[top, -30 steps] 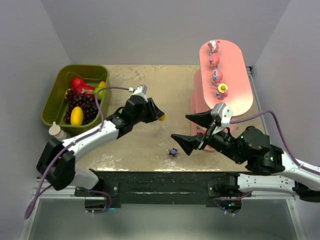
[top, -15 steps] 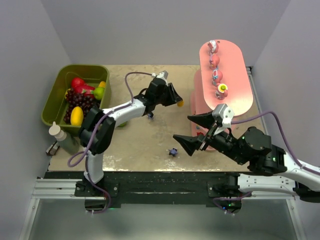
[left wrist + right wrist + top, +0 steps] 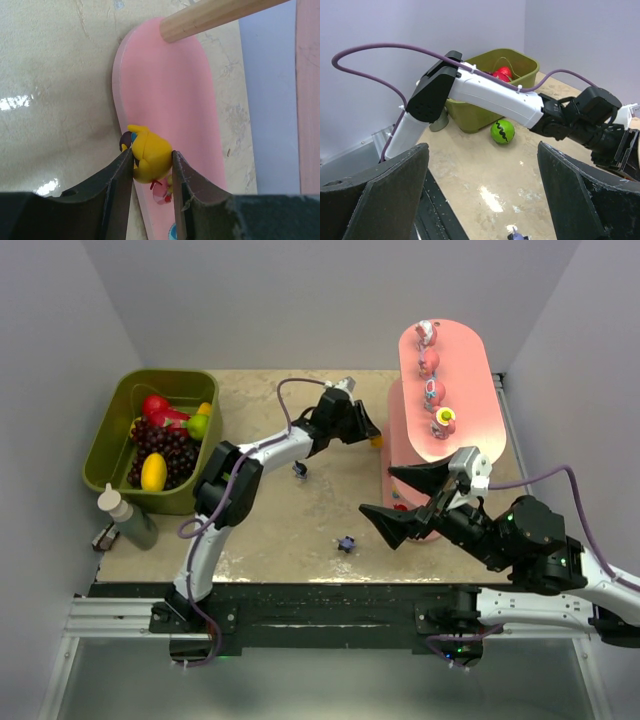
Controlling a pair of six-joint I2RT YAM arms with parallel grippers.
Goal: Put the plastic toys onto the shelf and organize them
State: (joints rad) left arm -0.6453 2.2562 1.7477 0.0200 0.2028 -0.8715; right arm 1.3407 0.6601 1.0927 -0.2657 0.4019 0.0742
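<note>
Next, my left gripper comes down onto the lower board's part [image 3: 164, 118] toward the tan post, to the right in the top view, and releases, as that part is bare.
My left gripper [image 3: 372, 438] is shut on a yellow toy [image 3: 377, 442], held at the left end of the pink shelf [image 3: 462, 368]. In the left wrist view the yellow toy [image 3: 149, 159] sits between my fingers [image 3: 118, 185] over the rounded edge of a lower pink board [image 3: 167, 105]. A small pink toy [image 3: 161, 193] lies on that board just behind it. Several pink toys [image 3: 434, 392] stand in a row on the top board. Two dark toys [image 3: 346, 543] [image 3: 299, 469] lie on the table. My right gripper [image 3: 378, 490] is wide open and empty above the table, in front of the shelf.
An olive-green bin [image 3: 114, 436] with fake fruit stands at the left, a bottle [image 3: 125, 514] in front of it. A green ball [image 3: 502, 132] with a black zigzag lies beside the bin [image 3: 475, 111]. A tan post [image 3: 215, 14] rises from the lower board.
My left arm has swung right from the table's middle to the shelf's left end, carrying the yellow toy. My right arm has shifted slightly right, still open.
</note>
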